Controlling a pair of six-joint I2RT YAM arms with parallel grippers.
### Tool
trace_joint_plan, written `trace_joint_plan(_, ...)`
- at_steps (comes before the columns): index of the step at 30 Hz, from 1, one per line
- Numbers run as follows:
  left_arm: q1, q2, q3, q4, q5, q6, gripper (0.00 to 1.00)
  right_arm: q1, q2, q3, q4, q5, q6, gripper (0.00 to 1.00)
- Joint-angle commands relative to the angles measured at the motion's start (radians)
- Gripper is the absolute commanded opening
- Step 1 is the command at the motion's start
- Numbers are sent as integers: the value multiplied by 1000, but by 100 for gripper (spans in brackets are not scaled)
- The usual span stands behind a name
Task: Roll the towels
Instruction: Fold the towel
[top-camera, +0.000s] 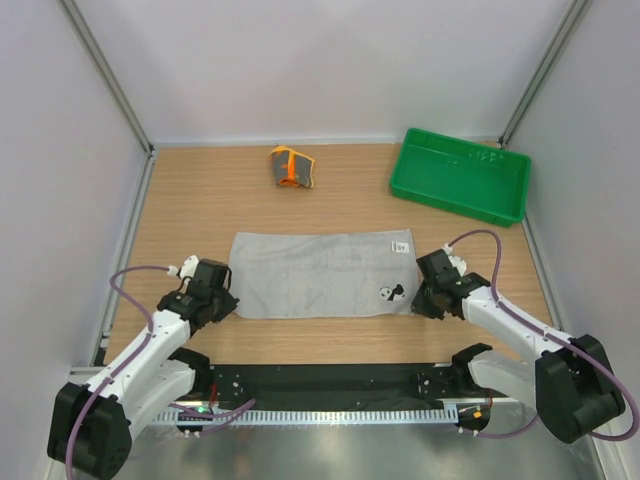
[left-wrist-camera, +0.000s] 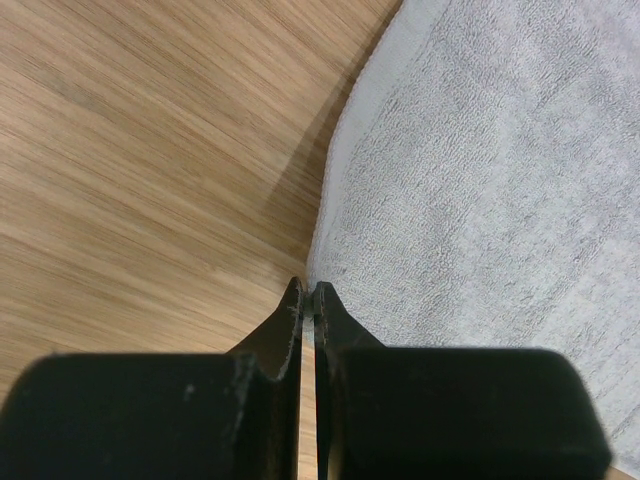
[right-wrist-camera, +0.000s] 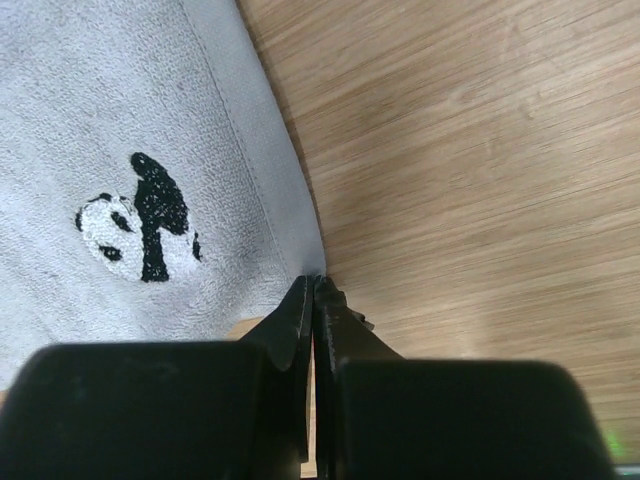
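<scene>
The towel's panda corner should first be lifted by my right gripper, so that it gets outward over the towel toward the white label (top-camera: 400, 247).
The light grey towel (top-camera: 320, 275) lies spread flat across the middle of the table, with a panda motif (right-wrist-camera: 140, 220) near its near right corner. My left gripper (top-camera: 225, 300) is shut on the towel's near left corner, and the left wrist view shows the cloth (left-wrist-camera: 480, 180) pinched at the tips (left-wrist-camera: 308, 290). My right gripper (top-camera: 425, 298) is shut on the near right corner of the towel (right-wrist-camera: 100, 120), with the tips (right-wrist-camera: 315, 283) on its hem. The grey, orange-trimmed towel (top-camera: 291, 167) sits bundled at the back centre.
A green plastic tray (top-camera: 460, 175) stands at the back right, empty. White walls with metal posts enclose the table on three sides. A black rail with the arm bases runs along the near edge (top-camera: 330, 380).
</scene>
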Motion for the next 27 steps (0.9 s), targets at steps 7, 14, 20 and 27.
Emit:
trace_joint_plan(7,-4,-85,122,-169,-72,9,0,3,-183,71,-126,30,31,1)
trace_joint_plan(14,-5,-117,196,-229,8,20,0,1,-251,151,-206,-12,33,1)
trace_joint_plan(20,-4,-82,284,-234,-75,51,0,1,-188,244,-166,-2,19,1)
trace_joint_plan(27,37,119,439,-186,-101,130,0,-45,36,411,-77,1,-48,1)
